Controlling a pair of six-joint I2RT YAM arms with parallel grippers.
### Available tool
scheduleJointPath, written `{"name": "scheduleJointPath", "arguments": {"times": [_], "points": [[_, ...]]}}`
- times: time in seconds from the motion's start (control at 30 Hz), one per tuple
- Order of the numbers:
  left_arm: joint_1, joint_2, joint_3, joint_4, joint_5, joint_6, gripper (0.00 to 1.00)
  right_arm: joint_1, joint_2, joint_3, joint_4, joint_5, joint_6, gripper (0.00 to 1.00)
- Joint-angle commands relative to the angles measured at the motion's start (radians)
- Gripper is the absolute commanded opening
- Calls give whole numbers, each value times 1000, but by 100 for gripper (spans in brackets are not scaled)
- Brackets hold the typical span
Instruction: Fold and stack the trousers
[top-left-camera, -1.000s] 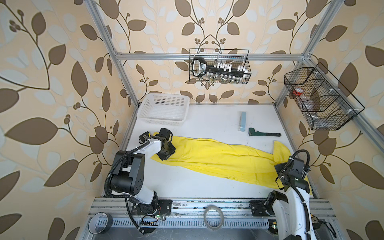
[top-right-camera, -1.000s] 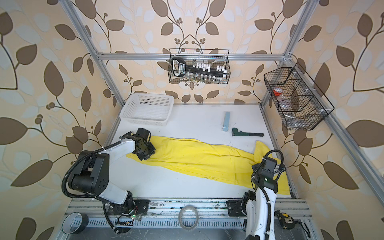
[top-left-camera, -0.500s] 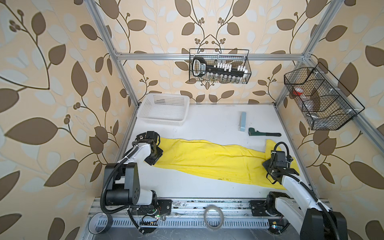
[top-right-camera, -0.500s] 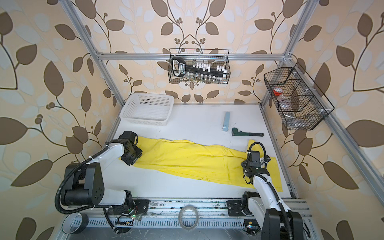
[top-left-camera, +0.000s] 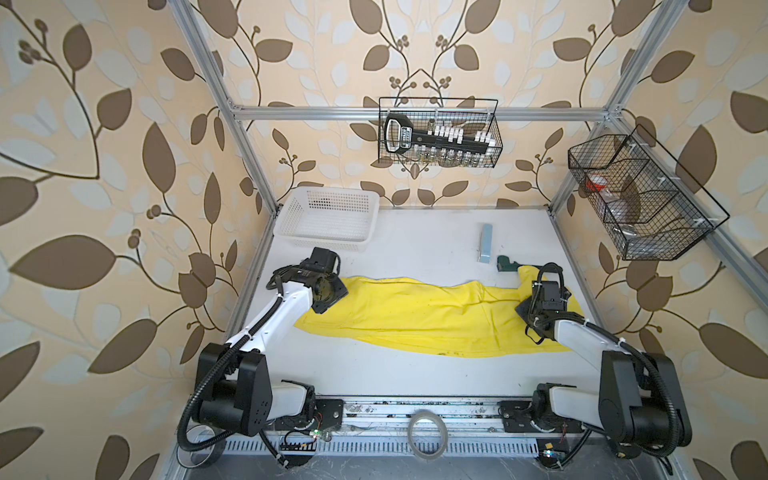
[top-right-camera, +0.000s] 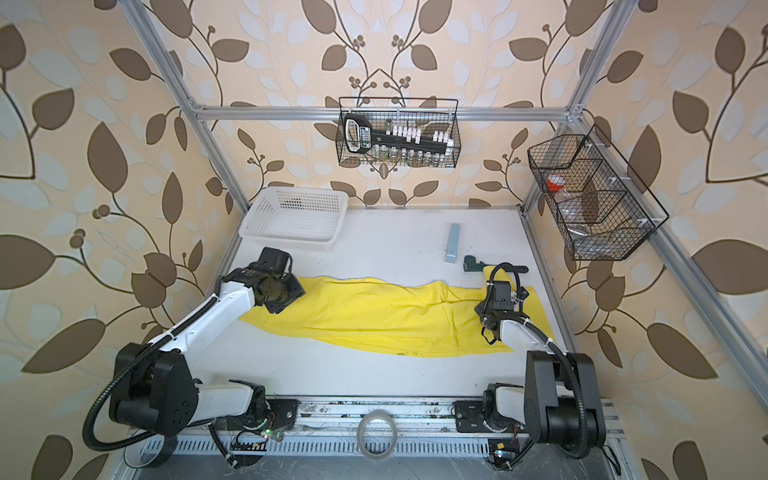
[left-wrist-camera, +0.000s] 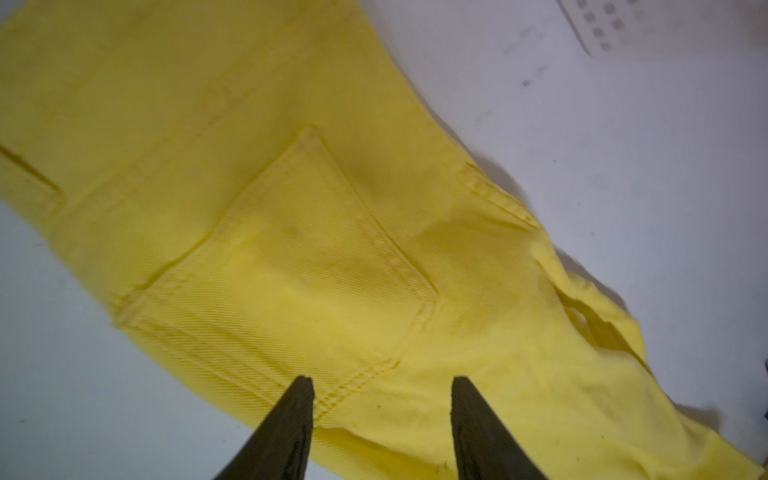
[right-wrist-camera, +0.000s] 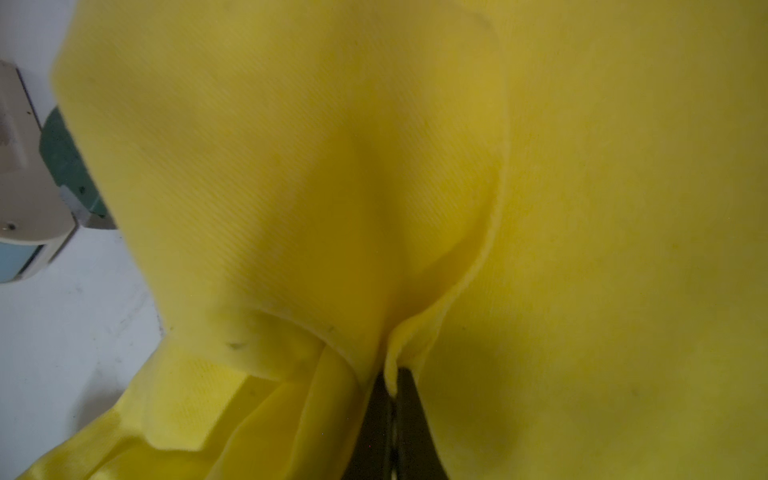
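Note:
I will draw my right gripper back toward the near corner of the leg end (top-left-camera: 564, 348) and release the fold there, as cloth overlaps the green wrench.
The bright yellow trousers (top-left-camera: 415, 320) (top-right-camera: 374, 318) lie stretched flat across the white table in both top views. The waist end is on the left and the leg ends are on the right. My left gripper (top-left-camera: 330, 293) (top-right-camera: 282, 296) hovers over the waist end. In the left wrist view it (left-wrist-camera: 380, 380) is open above a back pocket of the trousers (left-wrist-camera: 332, 249), with nothing between the fingers. My right gripper (top-left-camera: 537, 308) (top-right-camera: 492, 308) sits low over the leg end. In the right wrist view it (right-wrist-camera: 390, 378) is shut on a raised fold of the trousers (right-wrist-camera: 582, 208).
A white basket (top-left-camera: 328, 216) (top-right-camera: 293, 220) stands at the back left. A pale blue block (top-left-camera: 485, 243) and a green wrench (top-left-camera: 507, 264), half under the leg end, lie at the back right. Wire baskets (top-left-camera: 440, 133) (top-left-camera: 640, 199) hang on the walls. A tape roll (top-left-camera: 427, 432) rests on the front rail.
My left gripper has opened and let go of the waist end. My right gripper, still shut on the cloth, has moved back and inward with the leg end.

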Motion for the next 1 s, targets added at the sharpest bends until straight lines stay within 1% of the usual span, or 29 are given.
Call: {"name": "scheduleJointPath", "arguments": {"times": [0.0, 0.1, 0.17, 0.23, 0.33, 0.37, 0.5, 0.6, 0.7, 0.77, 0.83, 0.9, 0.97], "points": [[-94, 55, 21, 38, 10, -16, 55, -15, 24, 31, 39, -93, -68, 0], [-173, 90, 17, 110, 17, -32, 55, -29, 58, 94, 34, -172, -163, 0], [-210, 161, 21, 140, 17, -34, 55, -49, 81, 133, 2, -197, -197, 0], [-224, 208, 21, 164, 19, -30, 54, -77, 90, 143, 12, -227, -216, 0], [-224, 255, 24, 161, -12, -28, 54, -107, 84, 171, -16, -267, -245, 0], [-225, 266, 24, 156, -25, -26, 54, -115, 61, 179, -34, -274, -246, 1], [-225, 312, 34, 118, -77, -38, 54, -137, -52, 208, -150, -228, -240, 2], [-224, 334, 32, 129, -65, -43, 54, -178, -151, 206, -247, -215, -224, 2], [-225, 341, 36, 125, -63, -33, 54, -255, -254, 179, -332, -204, -223, 2], [-224, 345, 39, 116, -68, -20, 54, -351, -324, 138, -367, -213, -228, 2], [-224, 347, 41, 114, -62, -6, 54, -399, -379, 106, -393, -212, -227, 1], [-225, 347, 41, 115, -53, 4, 54, -403, -440, 96, -431, -207, -195, 1], [-225, 344, 41, 111, -46, 11, 54, -403, -516, 77, -465, -164, -154, 2]]}}
